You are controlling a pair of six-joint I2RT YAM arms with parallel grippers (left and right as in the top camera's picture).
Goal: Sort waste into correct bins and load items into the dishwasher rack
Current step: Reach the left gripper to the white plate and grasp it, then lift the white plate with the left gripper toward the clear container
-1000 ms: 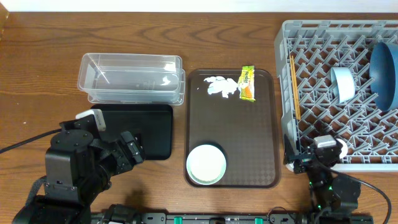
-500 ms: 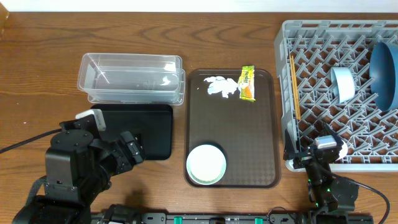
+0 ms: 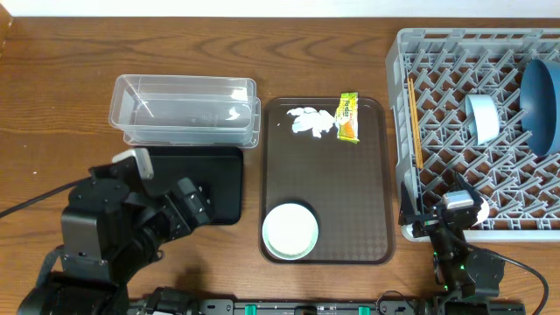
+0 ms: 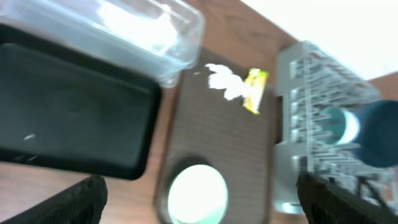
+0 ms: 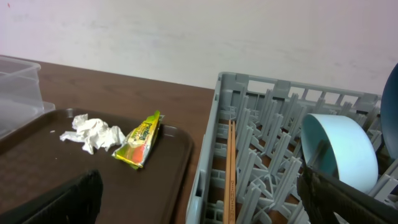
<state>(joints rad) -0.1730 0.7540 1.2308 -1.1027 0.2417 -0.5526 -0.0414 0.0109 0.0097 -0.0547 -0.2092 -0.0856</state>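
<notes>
My left gripper moves over the white green-rimmed bowl (image 3: 290, 231) next and down onto the bowl's rim on the side toward the rack, where bare brown tray lies.
The crumpled white tissue (image 3: 311, 122) and the snack wrapper (image 3: 348, 116) lie at the far end of the brown serving tray (image 3: 350, 201). The white green-rimmed bowl (image 3: 290, 231) sits at its near end. The clear tub (image 3: 184, 109) and the black tray (image 3: 188, 175) are on the left. The grey rack (image 3: 455, 149) holds the chopsticks (image 3: 414, 122), the pale-blue bowl (image 3: 481, 118) and the large blue bowl (image 3: 542, 92). The pink cup is out of view. My left gripper (image 4: 199, 202) is open above the table's front, over the black tray's near edge. My right gripper (image 5: 205, 205) is open and empty by the rack's front left corner.
The clear tub is empty. A few white specks (image 3: 281, 124) sit on the brown tray left of the tissue. Bare wooden table (image 3: 52, 105) surrounds the containers. The left wrist view is blurred.
My left arm has shifted slightly up and to the right. My right arm settled a little lower a second ago and has held still since. The objects have not moved.
</notes>
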